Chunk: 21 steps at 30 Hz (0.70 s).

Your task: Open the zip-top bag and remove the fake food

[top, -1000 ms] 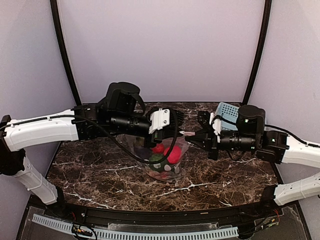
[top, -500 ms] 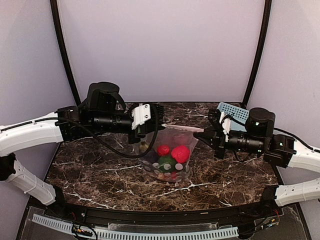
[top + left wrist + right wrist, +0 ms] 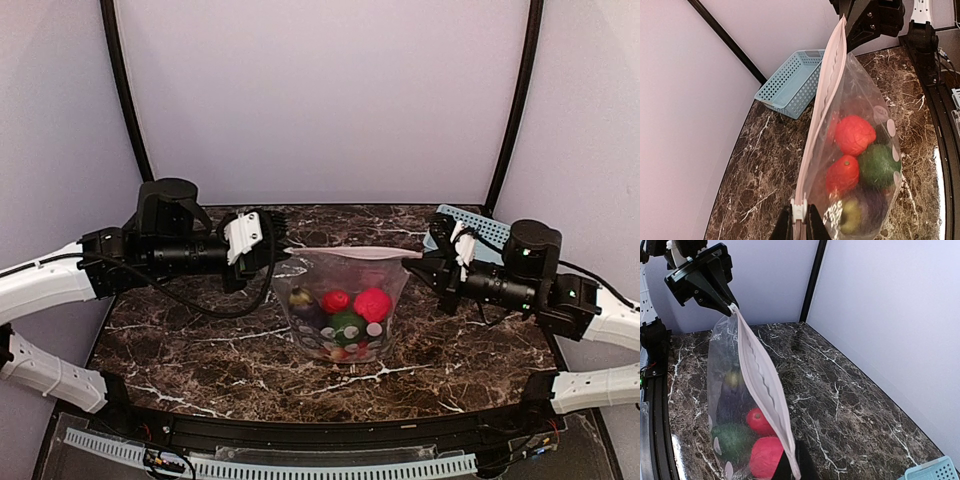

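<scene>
The white slider [image 3: 799, 209] is not yet at the end of the bag's zip, so my left gripper will next pull it to the left in the top view and then let go of it.
The zip-top bag [image 3: 345, 290] hangs stretched between my two grippers just above the table. Its white zip strip [image 3: 350, 252] runs taut along the top. Inside lies the fake food: two red pieces [image 3: 372, 303], a green one [image 3: 347, 325] and a dark purple one [image 3: 303, 305]. My left gripper [image 3: 278, 250] is shut on the white slider [image 3: 799, 209] just short of the strip's left end. My right gripper [image 3: 418, 258] is shut on the strip's right end [image 3: 792, 460]. The strip's two sides lie close together; I cannot tell whether they are parted.
The light blue perforated basket [image 3: 475, 228] stands at the back right behind my right arm, and also shows in the left wrist view [image 3: 795, 85]. Dark marble table [image 3: 180, 340] under the bag. Black frame posts stand at the back corners.
My left gripper has drawn left with the slider and my right gripper has moved right. The bag has gone from bunched between them to spread wide, its strip pulled taut.
</scene>
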Available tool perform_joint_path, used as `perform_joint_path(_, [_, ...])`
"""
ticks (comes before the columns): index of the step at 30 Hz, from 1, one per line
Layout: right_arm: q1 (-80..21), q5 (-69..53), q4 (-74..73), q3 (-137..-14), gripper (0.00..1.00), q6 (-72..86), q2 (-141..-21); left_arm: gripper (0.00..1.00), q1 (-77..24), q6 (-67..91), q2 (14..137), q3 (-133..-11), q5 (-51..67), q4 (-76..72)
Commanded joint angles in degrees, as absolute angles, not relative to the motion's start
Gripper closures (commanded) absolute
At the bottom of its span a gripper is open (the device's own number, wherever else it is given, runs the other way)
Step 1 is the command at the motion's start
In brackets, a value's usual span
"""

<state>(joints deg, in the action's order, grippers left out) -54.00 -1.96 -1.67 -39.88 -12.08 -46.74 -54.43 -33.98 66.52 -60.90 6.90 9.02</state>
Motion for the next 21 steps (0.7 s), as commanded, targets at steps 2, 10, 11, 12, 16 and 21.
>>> perform_joint_path(2, [-51.6, 6.4, -2.6, -38.4, 1.0, -10.7, -42.9, 0.99, -52.0, -31.9, 61.2, -57.8, -2.1, 14.7])
perform_joint_path(10, [-48.9, 6.3, -2.8, -37.5, 1.0, -9.8, -41.6, 0.99, -50.9, -30.5, 57.2, -55.1, -4.1, 16.3])
perform_joint_path(11, [-48.8, 6.0, -2.7, -37.6, 1.0, -9.9, -41.9, 0.99, -50.8, -30.3, 57.0, -54.9, -3.9, 16.3])
perform_joint_path(12, [-48.7, 5.7, -2.6, -37.7, 1.0, -10.0, -42.1, 0.99, -50.8, -30.2, 57.0, -54.9, -3.8, 16.4])
perform_joint_path(16, [-48.7, 2.0, -2.2, -38.7, 1.0, -10.5, -44.5, 0.96, -50.9, -28.8, 58.4, -56.0, -1.7, 16.8])
perform_joint_path(21, [-48.7, -6.5, -0.7, -40.9, 1.0, -10.4, -49.1, 0.62, -51.1, -25.6, 62.4, -63.4, 6.4, 19.4])
